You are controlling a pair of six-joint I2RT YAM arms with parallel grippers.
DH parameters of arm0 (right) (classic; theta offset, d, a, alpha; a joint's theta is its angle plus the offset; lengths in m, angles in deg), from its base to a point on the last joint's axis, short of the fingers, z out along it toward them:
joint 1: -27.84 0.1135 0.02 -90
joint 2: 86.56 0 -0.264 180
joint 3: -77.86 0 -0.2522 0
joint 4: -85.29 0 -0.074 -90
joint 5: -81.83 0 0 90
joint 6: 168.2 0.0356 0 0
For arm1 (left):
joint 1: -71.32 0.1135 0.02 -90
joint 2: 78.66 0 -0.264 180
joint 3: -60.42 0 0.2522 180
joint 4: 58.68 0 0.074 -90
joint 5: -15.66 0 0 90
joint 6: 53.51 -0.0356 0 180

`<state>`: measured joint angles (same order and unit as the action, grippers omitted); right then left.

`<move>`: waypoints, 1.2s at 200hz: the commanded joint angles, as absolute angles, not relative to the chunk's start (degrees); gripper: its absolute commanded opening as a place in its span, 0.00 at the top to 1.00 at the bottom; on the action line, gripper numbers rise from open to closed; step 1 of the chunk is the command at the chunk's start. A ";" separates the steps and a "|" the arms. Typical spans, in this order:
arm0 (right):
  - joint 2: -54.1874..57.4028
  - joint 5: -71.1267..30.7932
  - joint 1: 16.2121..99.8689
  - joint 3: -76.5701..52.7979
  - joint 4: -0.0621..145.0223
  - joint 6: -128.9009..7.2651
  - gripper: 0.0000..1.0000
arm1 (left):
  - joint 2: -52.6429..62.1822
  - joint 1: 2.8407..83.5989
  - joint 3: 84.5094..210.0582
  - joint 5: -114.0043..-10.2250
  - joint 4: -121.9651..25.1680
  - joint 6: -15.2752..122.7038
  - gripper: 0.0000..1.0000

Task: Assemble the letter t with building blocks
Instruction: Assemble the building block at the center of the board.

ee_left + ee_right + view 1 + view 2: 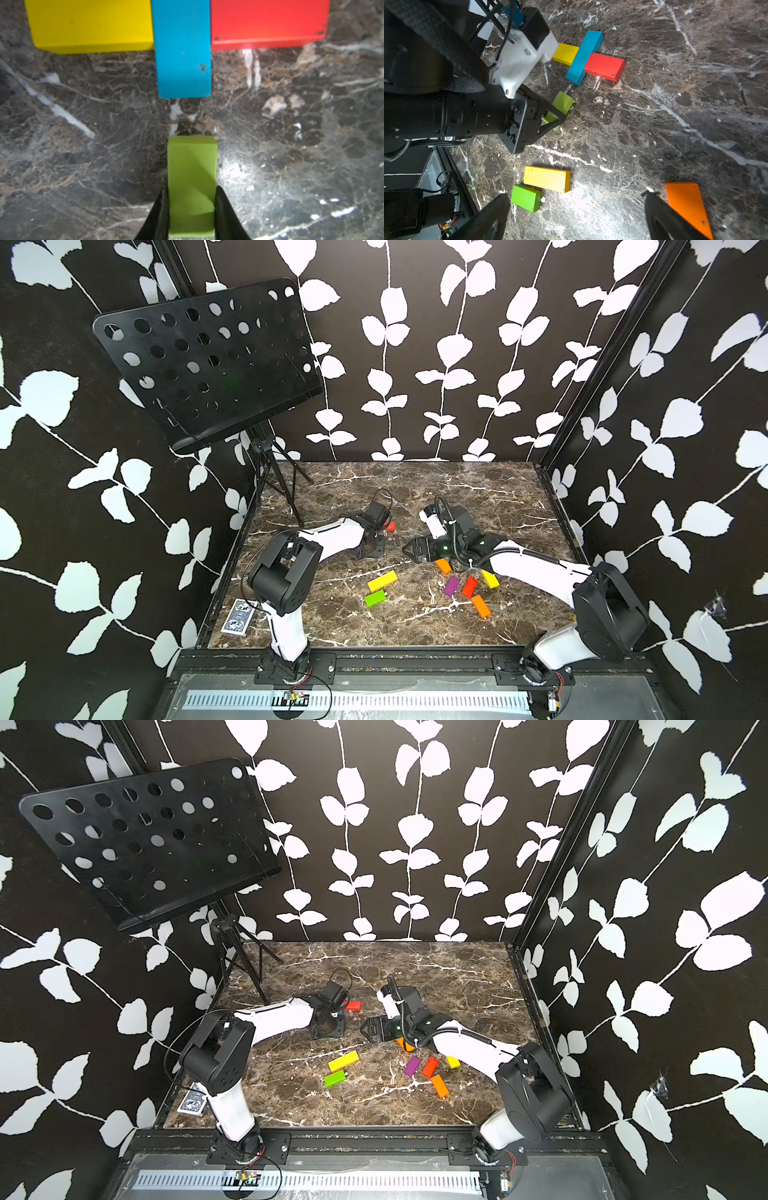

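The blue block's near end point(184, 91) lies outward of my left gripper across a gap, so I should move out there next and release the light green block point(192, 166).
My left gripper point(191, 190) is shut on a light green block point(192, 166), its jaws pressed against the block's two long sides. The block lies in line with a blue block point(182, 47) and a small gap separates them. A yellow block point(91, 22) and a red block point(268, 20) flank the blue one and form a cross point(583, 56). In the right wrist view the left gripper point(552, 116) holds the light green block point(562, 101) low over the marble. My right gripper point(576, 207) hovers open and empty beside it, seen in both top views point(409, 549) point(368, 1029).
Loose blocks lie nearer the front: yellow point(382, 581), green point(375, 598), purple point(451, 585), red point(470, 586), orange point(481, 605), a second orange point(443, 565) and a second yellow point(490, 578) under the right arm. A music stand point(208, 360) stands back left. A card deck point(237, 616) lies front left.
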<state>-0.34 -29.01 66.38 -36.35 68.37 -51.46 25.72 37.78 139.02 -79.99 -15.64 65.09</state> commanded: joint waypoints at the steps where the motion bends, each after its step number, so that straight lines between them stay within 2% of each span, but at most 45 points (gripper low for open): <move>1: -0.41 -29.71 65.82 -35.96 70.73 -51.76 0.01 | 27.22 38.34 140.14 -80.55 -13.89 65.50 0.73; 240: -0.77 -30.49 65.37 -36.17 70.87 -51.80 0.01 | 29.42 40.00 142.34 -79.19 -14.24 65.02 0.67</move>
<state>-0.36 -29.90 65.68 -36.35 69.18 -51.44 28.19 39.62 141.88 -79.75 -16.23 65.36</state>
